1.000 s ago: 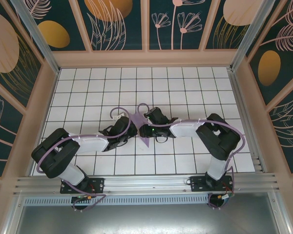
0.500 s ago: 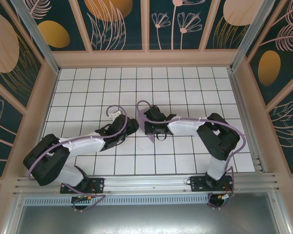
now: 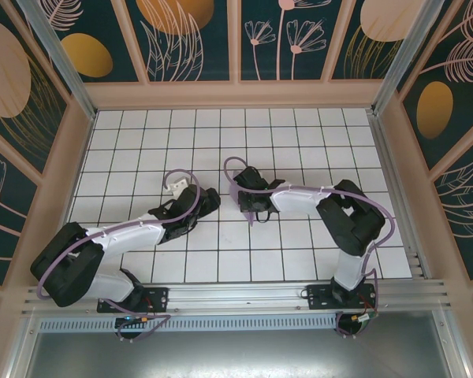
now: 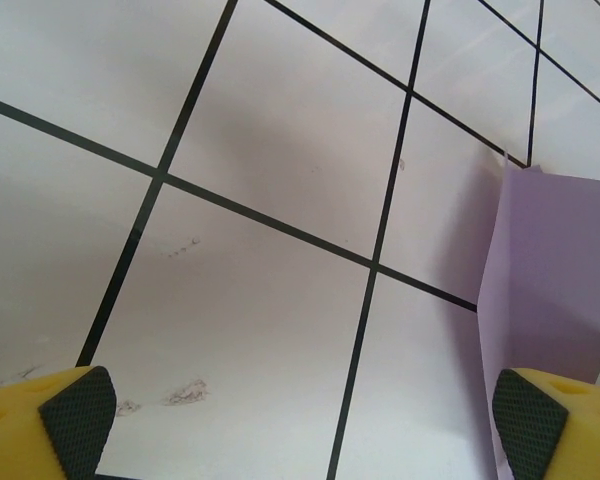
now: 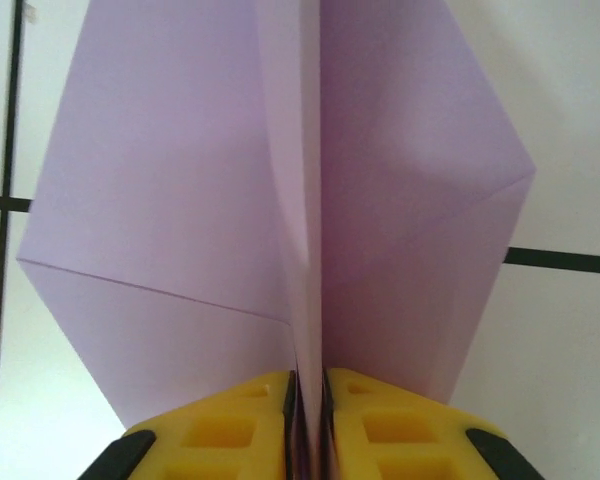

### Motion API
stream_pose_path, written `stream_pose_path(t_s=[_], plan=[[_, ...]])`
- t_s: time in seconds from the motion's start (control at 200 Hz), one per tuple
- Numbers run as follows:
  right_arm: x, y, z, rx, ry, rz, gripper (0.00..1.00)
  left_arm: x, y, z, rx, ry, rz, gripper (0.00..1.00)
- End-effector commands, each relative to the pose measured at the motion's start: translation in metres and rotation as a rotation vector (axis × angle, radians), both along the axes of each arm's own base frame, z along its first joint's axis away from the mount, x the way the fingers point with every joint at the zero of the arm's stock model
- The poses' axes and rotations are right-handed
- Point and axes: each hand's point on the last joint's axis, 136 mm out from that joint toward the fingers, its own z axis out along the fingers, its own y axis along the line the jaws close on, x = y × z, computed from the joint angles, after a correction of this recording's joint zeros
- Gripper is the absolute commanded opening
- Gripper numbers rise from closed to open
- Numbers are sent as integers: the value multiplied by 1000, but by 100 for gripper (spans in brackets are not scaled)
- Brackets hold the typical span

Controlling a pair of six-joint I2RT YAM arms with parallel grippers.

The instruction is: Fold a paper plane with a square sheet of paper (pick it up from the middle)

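I will next move the paper plane's pinched crease outward in my right gripper and release it on the floor's free, empty tiles.
The paper plane (image 5: 170, 200) is lavender paper folded with two wings spreading off a raised centre crease. My right gripper (image 5: 307, 388) is shut on that crease, its yellow fingers (image 5: 220, 430) pressed against the paper from both sides. In the top view the right gripper (image 3: 239, 197) sits near the middle of the tiled floor. My left gripper (image 3: 210, 202) is just to its left and apart from it. In the left wrist view the left gripper (image 4: 300, 420) is open over bare tile. One edge of the paper plane (image 4: 555, 270) rises at the right, beside the right fingertip (image 4: 528, 425).
The white tiled floor (image 3: 299, 134) with black grid lines is walled by wooden panels on three sides. An aluminium rail (image 3: 236, 295) runs along the near edge by the arm bases. Lavender cables loop over both arms.
My left gripper has opened and drawn back to the left, off the paper. My right gripper keeps its hold on the crease and has shifted slightly toward the far side.
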Motion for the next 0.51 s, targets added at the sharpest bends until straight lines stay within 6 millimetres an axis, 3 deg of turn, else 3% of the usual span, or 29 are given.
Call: stream_pose_path(t_s=[0.0, 0.4, 0.5], plan=[[1, -1, -6, -11, 20, -20, 19, -1, 8, -6, 36, 15, 18, 99], [-11, -19, -43, -73, 76, -72, 18, 0, 10, -10, 47, 31, 20, 98], [-1, -15, -31, -78, 42, -70, 14, 0, 11, -11, 48, 32, 20, 99]])
